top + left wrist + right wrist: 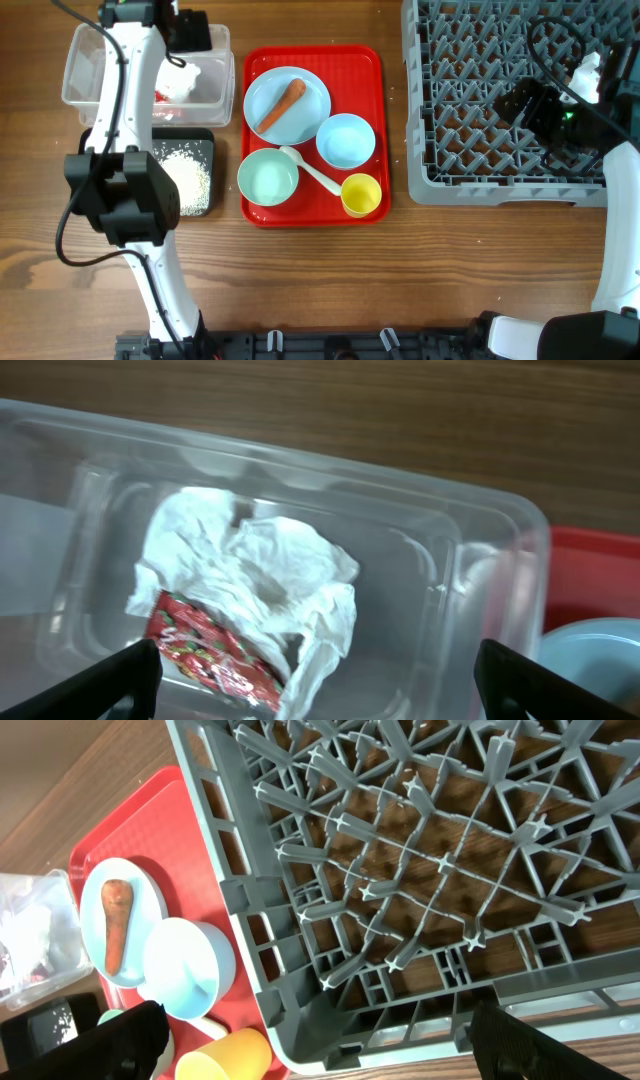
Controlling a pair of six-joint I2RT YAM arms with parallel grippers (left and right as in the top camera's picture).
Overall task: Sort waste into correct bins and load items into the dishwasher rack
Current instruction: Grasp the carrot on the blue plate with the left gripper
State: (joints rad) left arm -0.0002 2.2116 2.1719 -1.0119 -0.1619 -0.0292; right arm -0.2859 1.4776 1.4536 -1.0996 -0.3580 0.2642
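The carrot piece (282, 106) is a food scrap that still lies there, so next the left gripper should move off the clear tub, toward the blue plate and down onto that piece.
My left gripper (320, 680) is open and empty above the clear tub (80, 60), which holds crumpled white napkins (250, 570) and the red wrapper (205, 650). The black tray (200, 145) holds loose white rice (185, 180). On the red serving tray (370, 70) sit the blue plate (310, 110) with the carrot piece (281, 105), two blue bowls (346, 140) (268, 177), the white spoon (312, 172) and the yellow cup (361, 194). My right gripper (320, 1040) is open and empty over the front left corner of the grey dishwasher rack (510, 100). The brown food lump is not visible.
The left arm (130, 150) reaches over the black tray and the tub. The red serving tray lies between the bins and the rack. Bare wooden table (400, 280) runs along the front.
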